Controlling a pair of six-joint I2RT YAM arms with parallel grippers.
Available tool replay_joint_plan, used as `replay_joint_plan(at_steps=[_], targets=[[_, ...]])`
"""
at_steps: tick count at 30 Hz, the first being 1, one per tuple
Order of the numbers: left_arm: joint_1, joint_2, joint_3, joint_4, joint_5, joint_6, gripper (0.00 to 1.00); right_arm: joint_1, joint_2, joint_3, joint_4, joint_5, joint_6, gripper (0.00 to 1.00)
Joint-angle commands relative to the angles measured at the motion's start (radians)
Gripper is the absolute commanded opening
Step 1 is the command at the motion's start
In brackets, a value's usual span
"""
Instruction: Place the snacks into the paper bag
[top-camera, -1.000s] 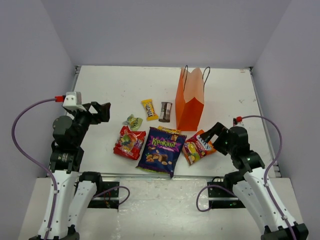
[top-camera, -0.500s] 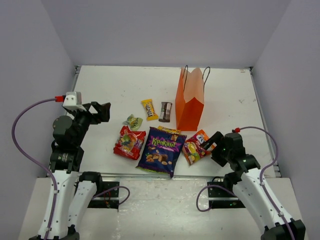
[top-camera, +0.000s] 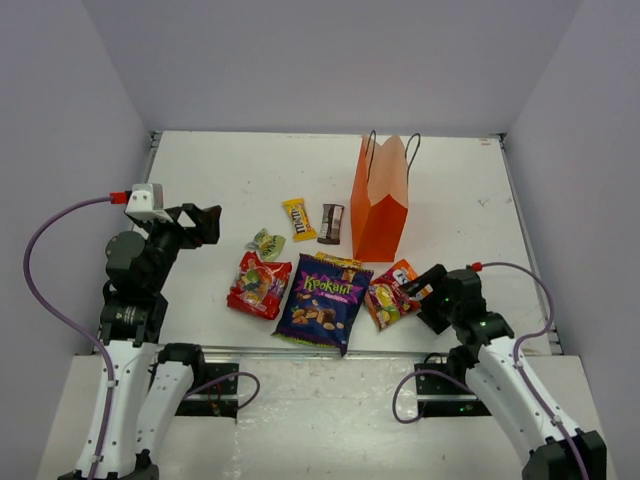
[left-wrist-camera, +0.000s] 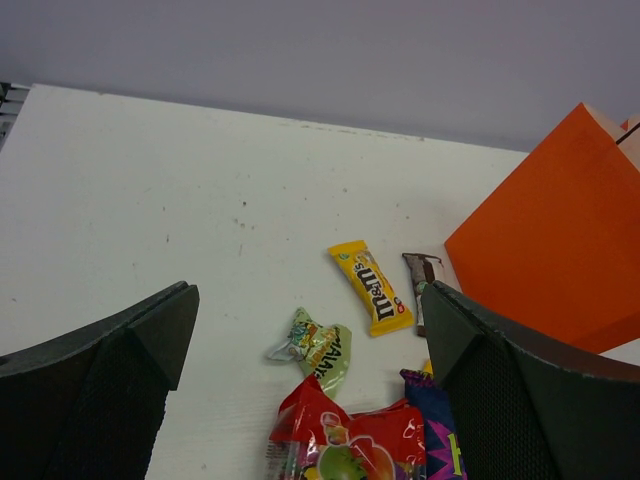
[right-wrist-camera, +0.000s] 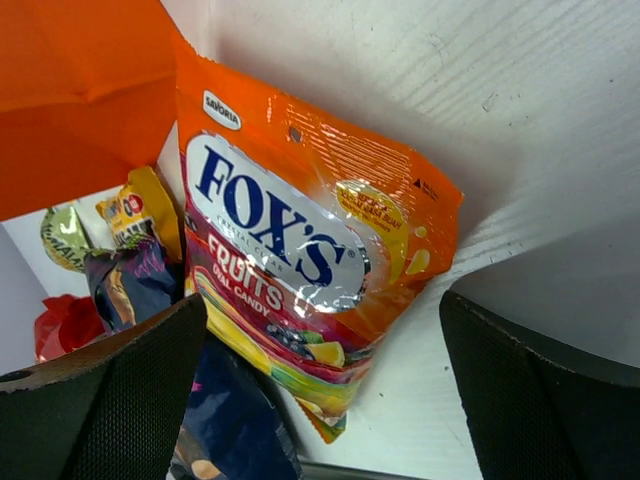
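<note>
I will ease my right gripper onto the orange snack bag's edge (top-camera: 415, 284) facing away from the nut bag (top-camera: 324, 303) and close, because that edge is between the open fingers.
The tall orange paper bag (top-camera: 381, 205) stands upright at the table's middle, black handles up; it shows in the left wrist view (left-wrist-camera: 560, 240) and the right wrist view (right-wrist-camera: 80, 90). In front lie the dark purple nut bag (top-camera: 324, 303), red bag (top-camera: 259, 284), orange bag (top-camera: 391, 295), yellow pack (top-camera: 298, 218), brown bar (top-camera: 331, 223) and green-yellow wrapper (top-camera: 266, 243). My right gripper (top-camera: 422, 292) is open, low at the orange bag (right-wrist-camera: 310, 240), its jaws on either side of the bag's near end. My left gripper (top-camera: 198, 224) is open and empty, raised left of the snacks.
The table's near edge (top-camera: 380, 352) runs just in front of the nut bag and the orange bag. Grey walls close in the table at the back and both sides.
My right gripper has dropped and moved left and toward the near edge, closing in on the orange bag. The left arm and the snacks have not moved.
</note>
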Motion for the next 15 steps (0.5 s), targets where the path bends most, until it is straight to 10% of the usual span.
replay_joint_plan(at_steps=[1,11,15], targets=[[-0.005,-0.003,0.008,0.007,0.008,-0.002,1.0,0.0,0.032,-0.038,0.063,0.044,0.06,0.99],[-0.005,-0.003,0.011,0.005,0.012,0.001,1.0,0.001,0.18,-0.053,0.199,0.043,0.119,0.9],[-0.005,-0.003,0.01,0.005,0.014,0.003,1.0,0.001,0.154,-0.066,0.236,0.049,0.122,0.27]])
